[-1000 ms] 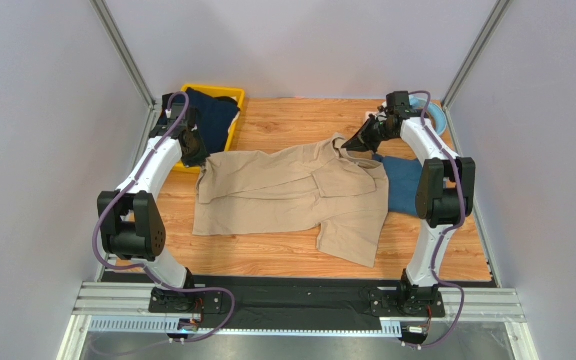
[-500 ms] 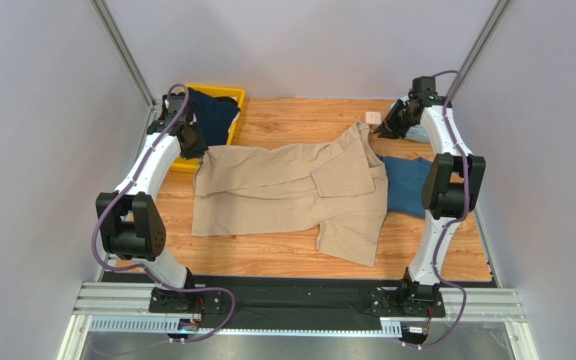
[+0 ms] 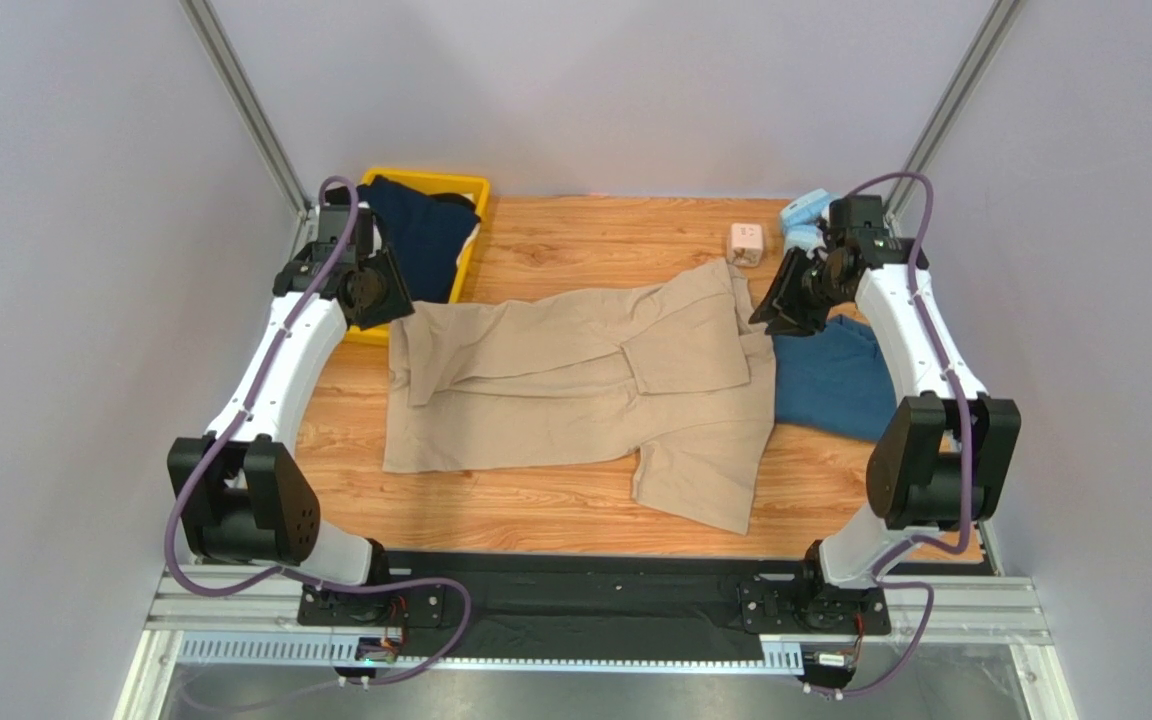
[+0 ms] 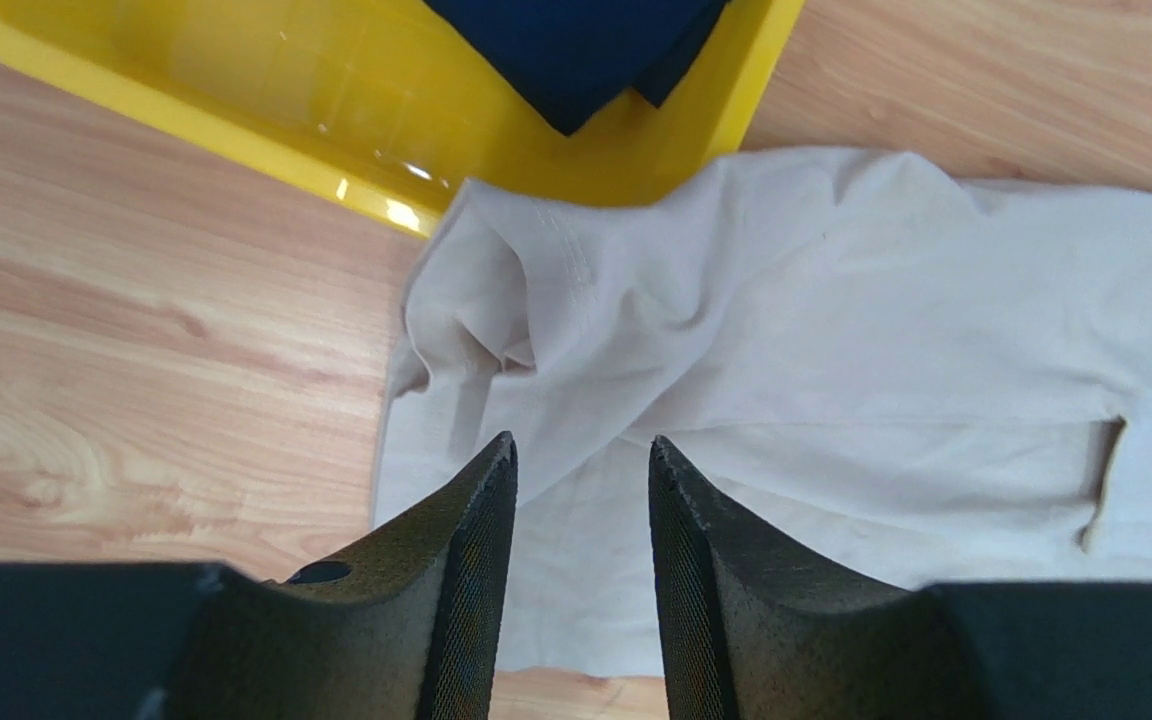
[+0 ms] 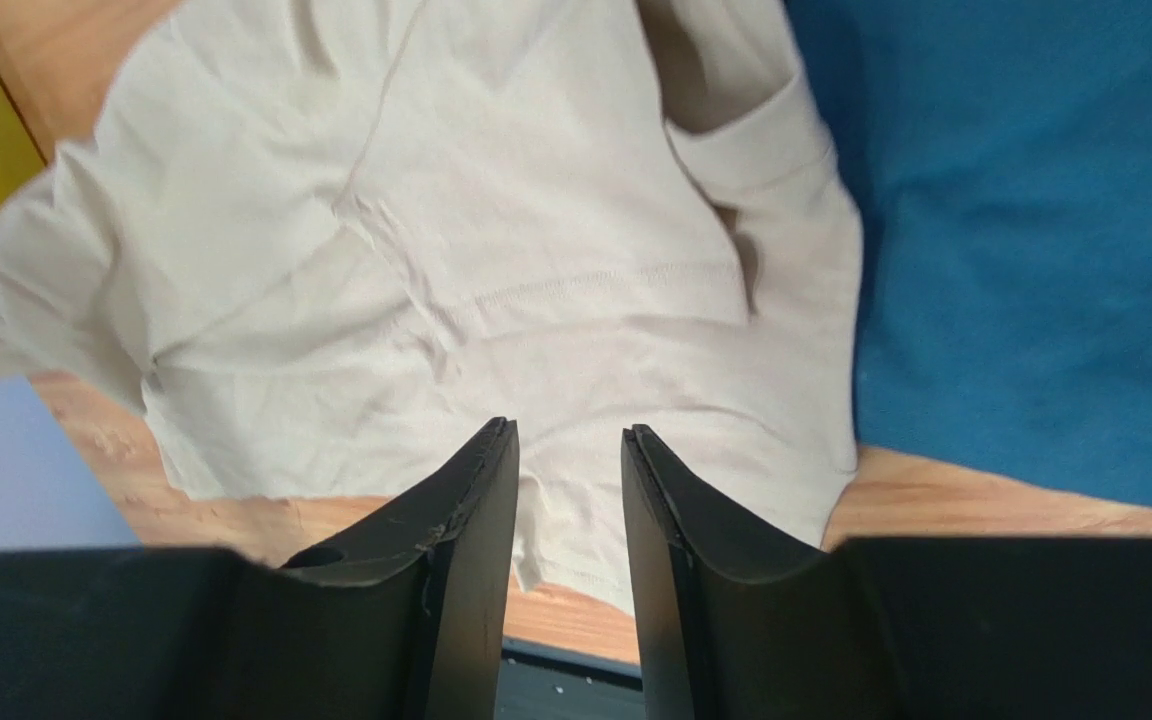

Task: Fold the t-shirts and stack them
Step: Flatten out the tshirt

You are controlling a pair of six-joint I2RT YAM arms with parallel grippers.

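My right gripper lowers almost straight down next onto the beige fold's near corner (image 3: 745, 386) (image 5: 736, 312), which lies below it, because the fold's edge there gapes open.
The beige t-shirt (image 3: 582, 375) lies spread across the middle of the table, one sleeve reaching toward the near edge. Its right side overlaps the teal-blue t-shirt (image 3: 838, 383). The dark navy t-shirt (image 3: 425, 225) sits bunched in the yellow bin (image 3: 473, 248). My left gripper (image 3: 379, 293) hovers open over the beige shirt's back-left corner (image 4: 838, 330), with nothing between its jaws (image 4: 579, 443). My right gripper (image 3: 778, 308) hangs open above the beige shirt's right edge (image 5: 462, 225), beside the teal fabric (image 5: 1033, 225), and its jaws (image 5: 567, 432) are empty too.
A small white cube (image 3: 748, 240) and light-blue headphones (image 3: 805, 218) lie at the back right, close to my right wrist. The yellow bin stands at the back left, touching the beige shirt's corner (image 4: 447, 255). Grey walls and metal posts enclose the table.
Both grippers went from shut to open, letting go of the beige shirt. The right arm swung out to the back right, then came back over the shirt's right edge. The cloth settled flatter.
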